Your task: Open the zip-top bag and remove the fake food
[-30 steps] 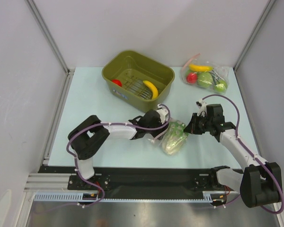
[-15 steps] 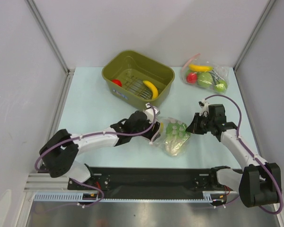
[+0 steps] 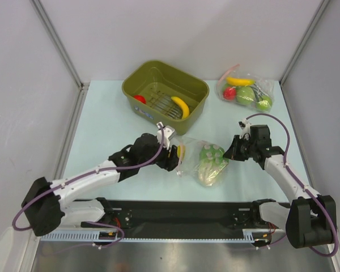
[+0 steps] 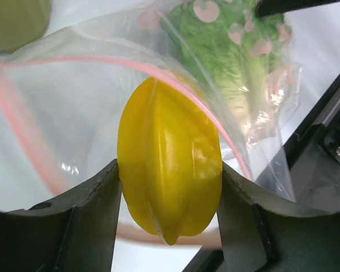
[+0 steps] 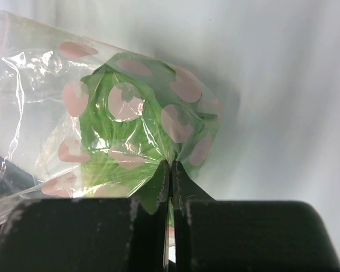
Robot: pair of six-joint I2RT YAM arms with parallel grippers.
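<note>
I will pull the yellow piece up and back toward my base out of the bag's pink-edged opening with my left gripper next, and then move it over the olive bin.
The clear zip-top bag (image 3: 204,161) with a pink zip strip (image 4: 181,90) lies near the table's front middle. A pale green cabbage (image 3: 208,165) is inside it and also shows in the left wrist view (image 4: 238,51) and the right wrist view (image 5: 124,141). My left gripper (image 3: 174,154) is at the bag's open mouth, shut on a small yellow piece (image 4: 169,164). My right gripper (image 3: 229,152) is shut, pinching the bag's far corner (image 5: 171,164). A yellow banana (image 3: 181,106) and a red round fruit (image 3: 139,99) lie in the olive bin (image 3: 137,83).
A second clear bag (image 3: 246,90) holding a banana, a red fruit and bright green fruits lies at the back right. The olive bin stands behind the left gripper. The black rail (image 3: 187,212) runs along the near edge.
My left gripper has drawn back leftward from the bag, now holding the small yellow piece at its mouth. The left arm has risen and stretched out to the left. The right gripper keeps its hold.
</note>
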